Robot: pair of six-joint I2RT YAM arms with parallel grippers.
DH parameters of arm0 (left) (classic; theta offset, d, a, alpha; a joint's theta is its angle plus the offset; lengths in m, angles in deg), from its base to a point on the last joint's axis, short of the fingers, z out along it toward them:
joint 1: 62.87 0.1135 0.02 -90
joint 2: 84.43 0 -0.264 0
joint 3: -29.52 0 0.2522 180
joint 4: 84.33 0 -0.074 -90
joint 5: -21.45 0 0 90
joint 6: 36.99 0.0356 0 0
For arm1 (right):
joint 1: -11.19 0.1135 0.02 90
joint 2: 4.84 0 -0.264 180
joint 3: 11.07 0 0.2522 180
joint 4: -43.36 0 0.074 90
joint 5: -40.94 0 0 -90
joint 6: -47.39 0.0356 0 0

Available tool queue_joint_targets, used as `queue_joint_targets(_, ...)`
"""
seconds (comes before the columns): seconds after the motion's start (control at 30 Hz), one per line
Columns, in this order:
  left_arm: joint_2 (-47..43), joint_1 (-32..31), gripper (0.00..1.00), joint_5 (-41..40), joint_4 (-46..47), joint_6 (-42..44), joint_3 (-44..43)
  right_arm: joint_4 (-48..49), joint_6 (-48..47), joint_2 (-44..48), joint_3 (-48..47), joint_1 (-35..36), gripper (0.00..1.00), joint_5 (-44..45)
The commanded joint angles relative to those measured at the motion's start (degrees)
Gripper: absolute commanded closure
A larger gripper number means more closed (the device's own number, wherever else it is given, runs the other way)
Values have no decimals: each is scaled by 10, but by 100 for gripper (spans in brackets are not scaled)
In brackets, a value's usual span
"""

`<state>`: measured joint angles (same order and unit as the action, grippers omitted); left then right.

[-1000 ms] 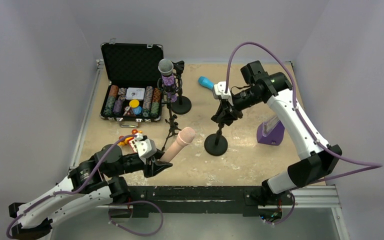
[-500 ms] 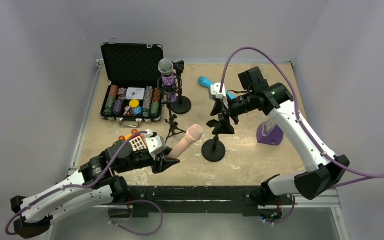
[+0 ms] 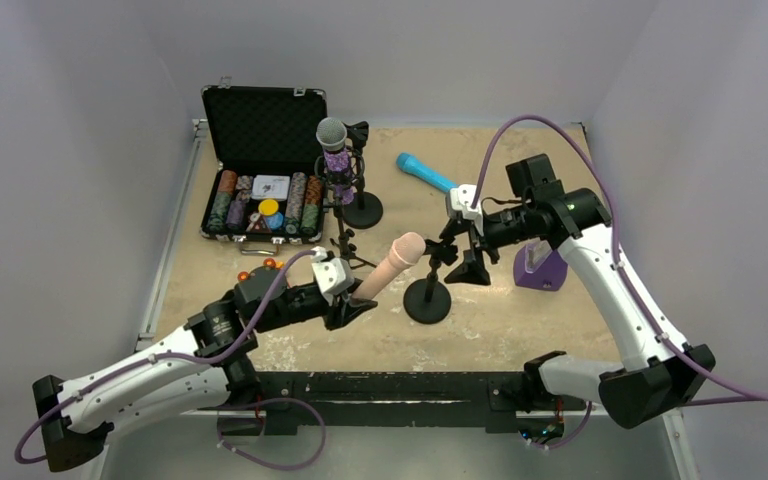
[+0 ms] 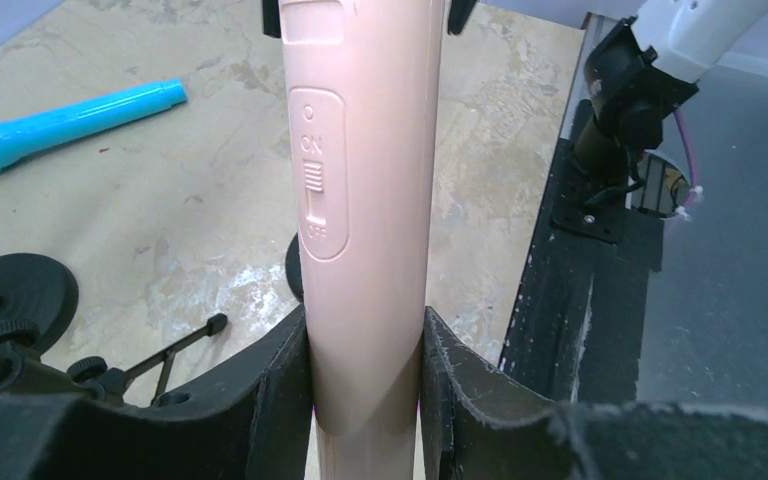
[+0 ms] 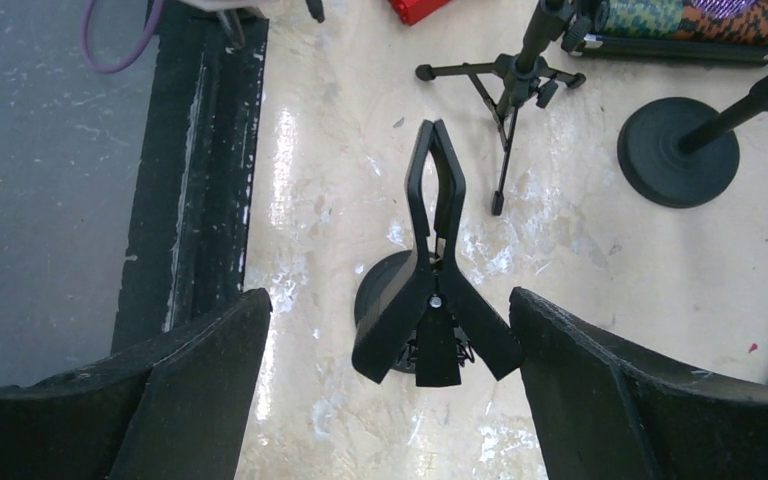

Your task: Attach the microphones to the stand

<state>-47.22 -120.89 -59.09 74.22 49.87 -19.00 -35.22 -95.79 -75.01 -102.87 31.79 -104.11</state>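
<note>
I need to carry the pink microphone outward with my left gripper toward the near stand's spring clip (image 3: 437, 249), since the clip is empty, and my right gripper is at its handles, ready to squeeze it open.
A pale pink microphone (image 3: 392, 265) (image 4: 365, 200) is clamped at its lower end in my left gripper (image 3: 358, 305) (image 4: 365, 400), its head pointing up and right toward the spring clip (image 3: 438, 250) (image 5: 435, 280) of the near stand (image 3: 427, 300). My right gripper (image 3: 460, 262) (image 5: 390, 310) is open just right of that clip, and its fingers touch nothing. A glittery purple microphone (image 3: 335, 150) sits in the far stand (image 3: 363, 210). The bright blue microphone (image 3: 425, 172) (image 4: 60, 120) lies on the table behind.
An open black case (image 3: 265, 190) of poker chips stands at the back left. A small tripod stand (image 3: 345, 250) (image 5: 505, 75) is beside the left gripper. A purple block (image 3: 540, 265) sits under the right arm. Small orange pieces (image 3: 260, 265) lie at the left.
My right gripper has opened, let go of the clip and drawn back to the right. The left arm has carried the pink microphone right and back toward the clip.
</note>
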Motion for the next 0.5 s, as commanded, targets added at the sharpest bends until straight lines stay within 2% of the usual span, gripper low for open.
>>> queue_joint_targets(0.0,29,22,100,3,97,19,-21,34,-23,-2,23,-13,9,-28)
queue_joint_targets(0.2,75,42,100,20,145,20,-35,45,-26,-5,35,-22,14,-51)
queue_joint_targets(0.3,101,52,100,30,170,16,-39,47,-26,-7,36,-26,24,-64)
queue_joint_targets(0.37,117,56,100,35,185,15,-43,45,-24,-11,34,-27,36,-67)
queue_joint_targets(0.43,138,60,100,41,201,15,-48,42,-22,-15,30,-31,60,-70)
queue_joint_targets(0.47,146,62,100,44,209,16,-51,39,-24,-17,29,-34,69,-75)
